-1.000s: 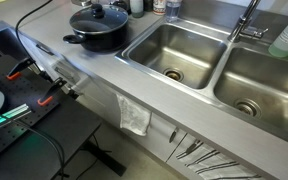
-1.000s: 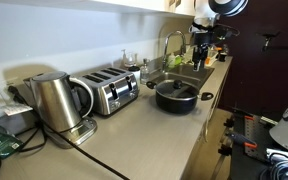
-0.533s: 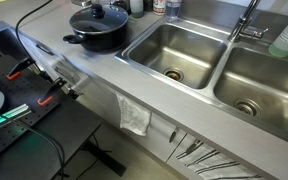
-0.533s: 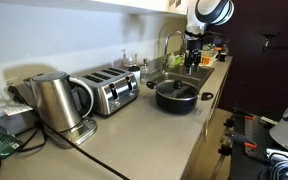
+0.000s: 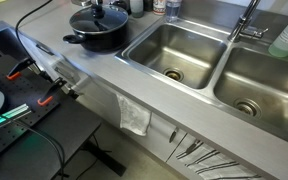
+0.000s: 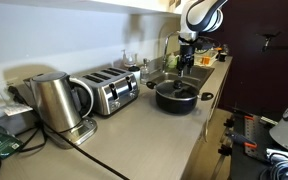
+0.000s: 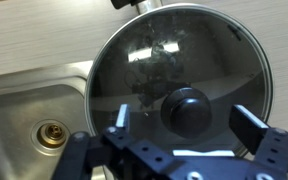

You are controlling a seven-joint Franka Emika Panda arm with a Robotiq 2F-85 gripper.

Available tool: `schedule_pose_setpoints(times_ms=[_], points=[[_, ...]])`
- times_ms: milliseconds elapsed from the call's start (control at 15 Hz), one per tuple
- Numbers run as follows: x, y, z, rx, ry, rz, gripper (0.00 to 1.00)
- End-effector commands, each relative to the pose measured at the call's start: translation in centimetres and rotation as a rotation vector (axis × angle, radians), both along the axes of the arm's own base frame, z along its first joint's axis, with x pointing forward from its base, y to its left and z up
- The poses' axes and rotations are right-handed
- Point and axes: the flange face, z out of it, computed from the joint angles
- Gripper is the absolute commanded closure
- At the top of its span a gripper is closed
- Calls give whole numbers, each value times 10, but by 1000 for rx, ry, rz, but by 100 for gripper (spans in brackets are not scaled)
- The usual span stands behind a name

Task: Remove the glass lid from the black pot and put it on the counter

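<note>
My gripper lowers to the glass lid next until its open fingers stand on either side of the black knob (image 5: pixel 98 13) (image 7: pixel 187 111).
The black pot (image 5: pixel 96 40) stands on the grey counter (image 5: pixel 96 78) beside the sink, with the glass lid (image 5: pixel 87 20) on it. Both exterior views show it, the pot (image 6: pixel 175 103) and the lid (image 6: pixel 176 90). In the wrist view the lid (image 7: pixel 154 60) fills most of the picture, and its black knob (image 7: pixel 187 108) lies between my fingers. My gripper (image 7: pixel 187 124) is open and hovers above the lid, apart from the knob. In an exterior view the gripper (image 6: pixel 187 66) hangs above the pot.
A double sink (image 5: pixel 176 50) and a faucet (image 5: pixel 246 20) lie next to the pot. A toaster (image 6: pixel 112 92) and a kettle (image 6: pixel 52 102) stand further along the counter (image 6: pixel 149 135). A white cloth (image 5: pixel 134 117) hangs off the front edge. A dark low table (image 5: pixel 9 100) holds tools.
The arm has moved from the side over the pot and come lower. The gripper stays open. The pot and lid have not moved.
</note>
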Motion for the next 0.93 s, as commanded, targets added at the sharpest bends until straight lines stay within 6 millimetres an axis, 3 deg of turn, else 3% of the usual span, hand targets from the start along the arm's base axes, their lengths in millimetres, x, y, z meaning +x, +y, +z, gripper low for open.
schedule_pose_setpoints(times_ms=[0,400,867], points=[[12,4,-9,-34,-9,-12,0],[16,17,-22,-34,13,15,0],[21,13,-26,-36,27,4,0]])
